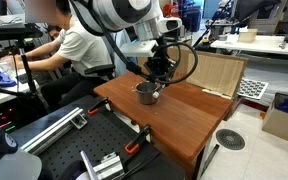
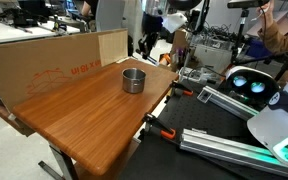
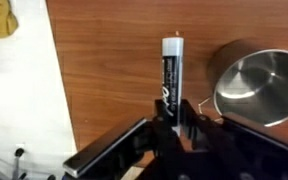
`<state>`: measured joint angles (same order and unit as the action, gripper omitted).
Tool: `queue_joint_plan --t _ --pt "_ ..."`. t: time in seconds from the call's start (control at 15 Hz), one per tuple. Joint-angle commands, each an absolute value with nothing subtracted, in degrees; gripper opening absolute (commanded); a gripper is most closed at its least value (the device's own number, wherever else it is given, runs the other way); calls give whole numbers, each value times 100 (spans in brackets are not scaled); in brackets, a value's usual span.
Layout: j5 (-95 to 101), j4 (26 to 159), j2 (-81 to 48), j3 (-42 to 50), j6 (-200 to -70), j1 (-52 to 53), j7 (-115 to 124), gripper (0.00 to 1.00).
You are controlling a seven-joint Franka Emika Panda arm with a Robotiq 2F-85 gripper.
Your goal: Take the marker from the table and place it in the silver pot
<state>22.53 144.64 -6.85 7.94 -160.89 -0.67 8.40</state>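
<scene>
The gripper's next move goes up and across to the pot's opening (image 2: 134, 73) (image 3: 259, 85), since the pot stands off to the right in the wrist view.
My gripper (image 3: 172, 105) is shut on the marker (image 3: 170, 65), a dark pen with a whitish tip that sticks out from between the fingers. The silver pot (image 3: 259, 85) stands upright and empty on the reddish-brown table (image 3: 114, 70), just right of the marker in the wrist view. In both exterior views the gripper (image 1: 161, 68) (image 2: 147, 42) hangs above the table (image 1: 184, 115) (image 2: 84, 110), a little beyond the pot (image 1: 147, 93) (image 2: 133, 80) and above it. I can make out the marker's whitish end by the pot's rim in the first of those views.
A cardboard sheet (image 1: 224, 72) (image 2: 44, 60) stands along one table edge. A person (image 1: 74, 45) sits at a desk behind the table. Orange clamps (image 2: 164, 128) and metal rails lie beside the table. A cardboard box (image 1: 284, 120) stands on the floor.
</scene>
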Motion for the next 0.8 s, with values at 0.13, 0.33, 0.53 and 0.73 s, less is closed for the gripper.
queue_joint_plan --t 0.13,0.33,0.53,0.73 --pt "3281 14797 -113 854 -16480 82 1974 5" --pt "3685 14850 -82 831 -16830 68 2329 5" --pt "3882 14922 -151 796 -17231 69 2491 5" --pt "4292 14889 -234 814 -17480 87 2853 5"
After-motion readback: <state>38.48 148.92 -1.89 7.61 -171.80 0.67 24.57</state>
